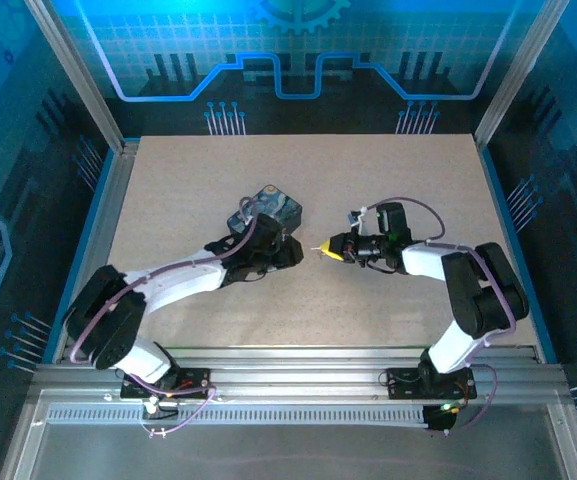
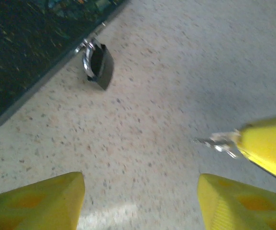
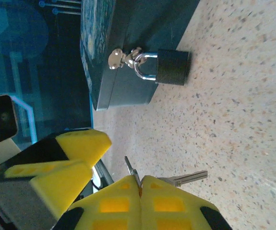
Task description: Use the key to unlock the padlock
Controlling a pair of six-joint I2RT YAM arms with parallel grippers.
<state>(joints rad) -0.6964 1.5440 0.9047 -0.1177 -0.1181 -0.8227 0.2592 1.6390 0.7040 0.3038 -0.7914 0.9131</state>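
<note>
The left gripper swings away from my base and turns next, then lowers onto the dark padlock body (image 2: 102,67).
The small dark padlock (image 3: 172,67) hangs on the front of the dark blue box (image 3: 128,43), its silvery shackle hooked through the hasp. In the left wrist view the padlock (image 2: 99,66) lies against the box (image 2: 23,48) edge. My right gripper (image 3: 140,179) is shut on the key (image 3: 188,178), whose pale blade sticks out sideways, well short of the padlock. The left gripper (image 2: 140,191) is open with bare table between its yellow fingers (image 2: 42,201), a little back from the padlock. The key (image 2: 214,141) enters that view from the right. From above, both grippers (image 1: 286,255) (image 1: 333,250) meet near the box (image 1: 265,212).
The speckled tabletop (image 1: 388,180) stretches around the box. Aluminium rails (image 1: 98,230) frame the table at the sides and front. The left gripper's yellow fingers (image 3: 71,153) sit close beside my right gripper.
</note>
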